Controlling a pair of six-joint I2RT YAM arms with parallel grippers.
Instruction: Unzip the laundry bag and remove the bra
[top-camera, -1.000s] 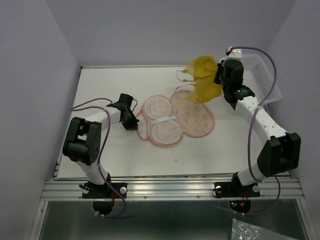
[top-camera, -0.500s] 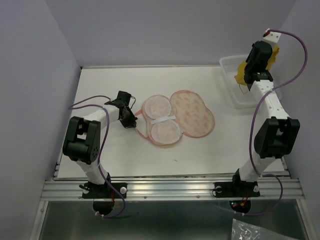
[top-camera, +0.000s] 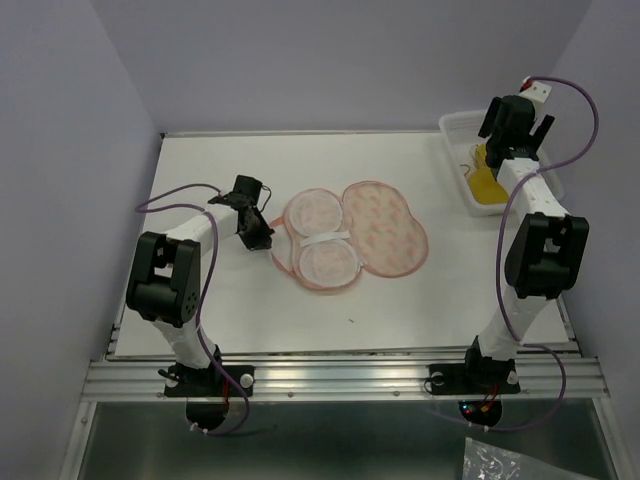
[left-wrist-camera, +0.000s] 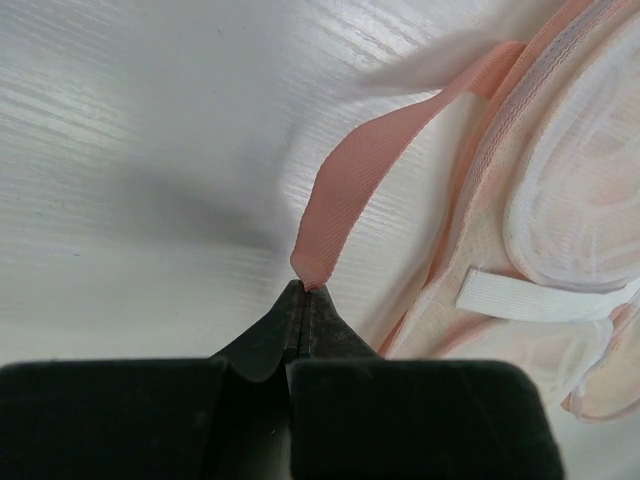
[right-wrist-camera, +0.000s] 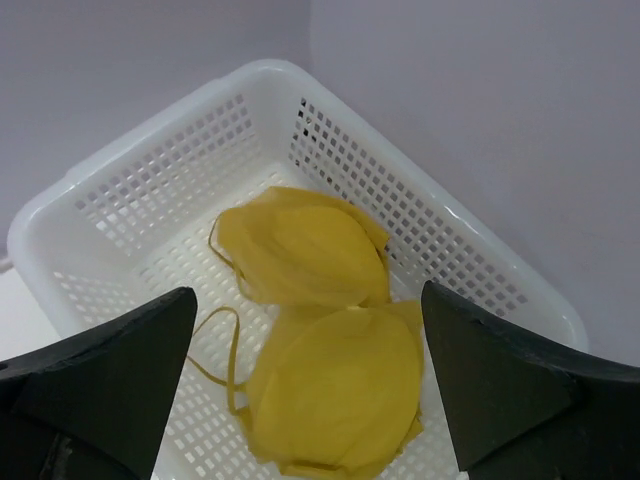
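My right gripper is to move back, down onto the bag's pink edge nearest the basket, because the bra (right-wrist-camera: 320, 330) is already lying loose in the basket (right-wrist-camera: 150, 125).
The laundry bag (top-camera: 385, 235) lies unzipped and spread flat mid-table, its two mesh halves side by side, a white strap across the inner pad (left-wrist-camera: 545, 295). My left gripper (top-camera: 260, 236) is at the bag's left edge, shut on the tip of its pink loop (left-wrist-camera: 350, 185); the jaws (left-wrist-camera: 305, 290) pinch the ribbon end. The yellow bra (right-wrist-camera: 320, 330) lies loose in the white lattice basket (right-wrist-camera: 150, 125), also seen at the far right of the table (top-camera: 487, 186). My right gripper (right-wrist-camera: 308, 300) hangs open above the bra, touching nothing.
The basket (top-camera: 455, 122) stands at the table's back right corner, against the right wall. Walls close in the table on the left, back and right. A purple cable loops off each arm.
The right arm swung the bra from above the bag over to the basket, opened, and the bra now lies in it. The left gripper kept its grip on the loop, shifting slightly left.
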